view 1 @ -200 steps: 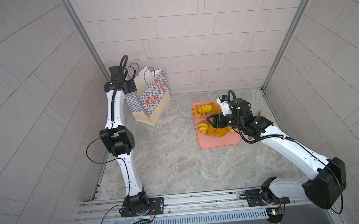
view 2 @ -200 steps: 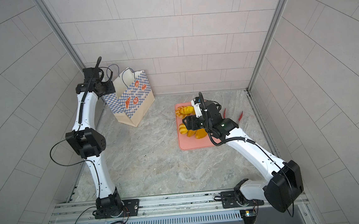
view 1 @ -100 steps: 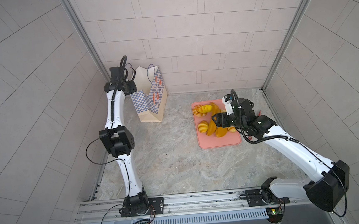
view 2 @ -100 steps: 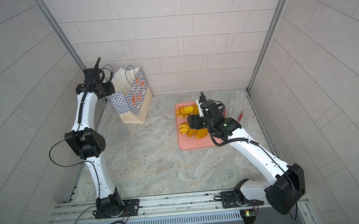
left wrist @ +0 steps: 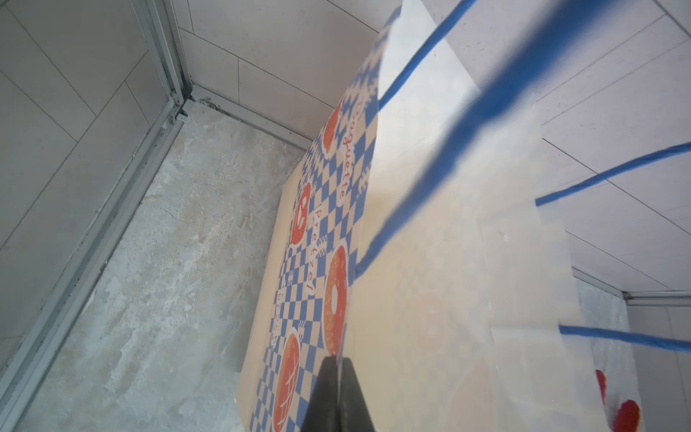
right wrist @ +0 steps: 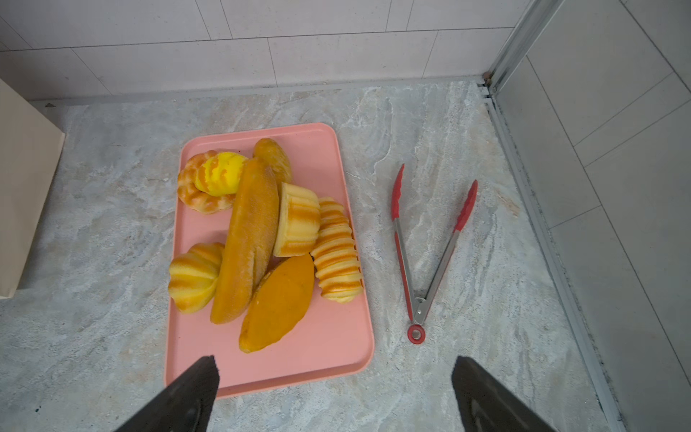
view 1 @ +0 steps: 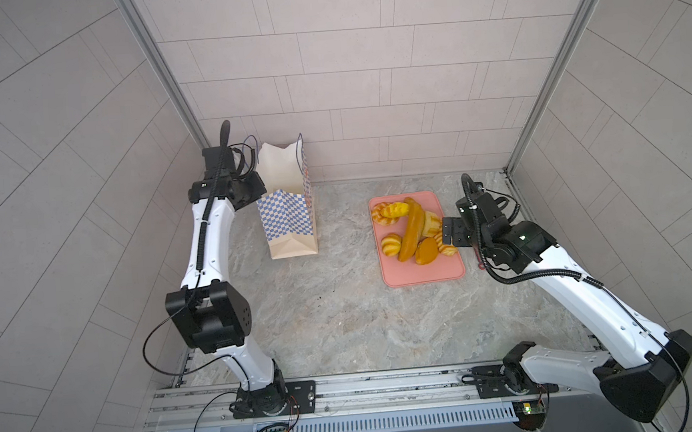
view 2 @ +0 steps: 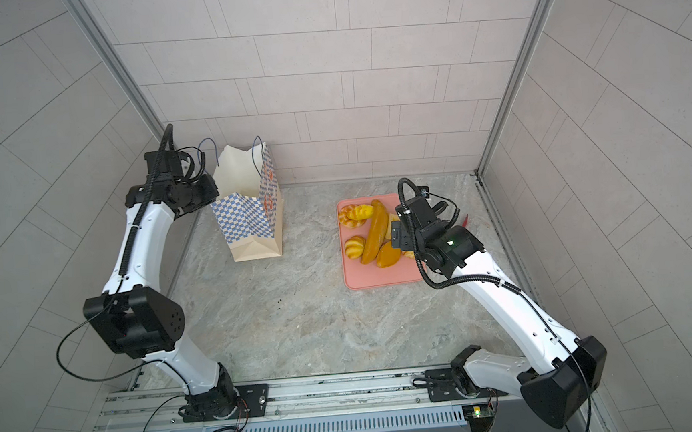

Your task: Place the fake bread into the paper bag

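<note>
I should pull the bag [view 1: 290, 212] with my left gripper back and toward the tray, onto the bare stone floor nearer the tray, and then release the bag's rim, because that floor lies back from my gripper.
Several glossy yellow-orange pieces of fake bread [view 1: 410, 231] [view 2: 375, 236] [right wrist: 261, 232] lie in a heap on a pink tray [view 1: 423, 274] [right wrist: 318, 348]; a long baguette crosses the middle. The paper bag [view 1: 290, 212] [view 2: 251, 219] [left wrist: 430, 262] stands upright at the back left with its mouth open. My left gripper [left wrist: 338, 374] [view 1: 256, 181] is shut on the rim of the bag's checkered wall. My right gripper [right wrist: 334, 366] [view 1: 448, 235] hovers at the tray's right edge, open wide and holding nothing.
Red-tipped metal tongs [right wrist: 422, 254] [view 2: 465, 219] lie spread open on the stone floor to the right of the tray, near the right wall. Tiled walls close in the back and both sides. The bag's blue cord handles [left wrist: 448, 123] hang across the left wrist view.
The left gripper has kept its hold on the bag's rim and the bag has turned so that its narrow side faces the front. The right gripper has drawn back to the tray's right edge and opened wider.
</note>
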Robot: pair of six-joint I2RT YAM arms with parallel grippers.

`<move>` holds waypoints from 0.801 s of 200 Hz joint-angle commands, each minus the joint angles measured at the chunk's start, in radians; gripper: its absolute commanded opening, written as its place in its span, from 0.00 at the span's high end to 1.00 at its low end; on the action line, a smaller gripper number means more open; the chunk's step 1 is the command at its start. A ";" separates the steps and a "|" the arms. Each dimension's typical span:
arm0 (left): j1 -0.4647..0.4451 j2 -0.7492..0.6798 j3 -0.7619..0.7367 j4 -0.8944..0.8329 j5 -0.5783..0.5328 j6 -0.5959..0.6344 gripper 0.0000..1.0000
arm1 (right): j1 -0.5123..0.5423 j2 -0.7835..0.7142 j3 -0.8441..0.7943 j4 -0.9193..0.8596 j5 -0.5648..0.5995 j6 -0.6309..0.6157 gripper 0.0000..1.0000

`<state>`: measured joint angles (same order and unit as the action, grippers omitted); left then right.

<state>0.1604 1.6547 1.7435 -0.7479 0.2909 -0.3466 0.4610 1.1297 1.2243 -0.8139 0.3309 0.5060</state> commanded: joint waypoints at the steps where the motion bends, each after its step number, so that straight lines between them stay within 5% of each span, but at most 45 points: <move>1: -0.005 -0.124 -0.127 0.049 0.047 -0.050 1.00 | -0.008 -0.070 -0.008 0.001 -0.012 -0.042 0.01; 45: -0.008 -0.366 -0.373 0.093 0.101 -0.143 1.00 | -0.013 -0.109 -0.032 0.011 -0.071 -0.077 0.01; 160: -0.042 -0.694 -0.638 0.193 0.194 -0.467 1.00 | -0.013 -0.165 -0.076 0.030 -0.075 -0.080 0.01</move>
<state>0.1360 1.0065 1.1366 -0.6369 0.4534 -0.6941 0.4507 0.9802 1.1477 -0.7864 0.2501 0.4416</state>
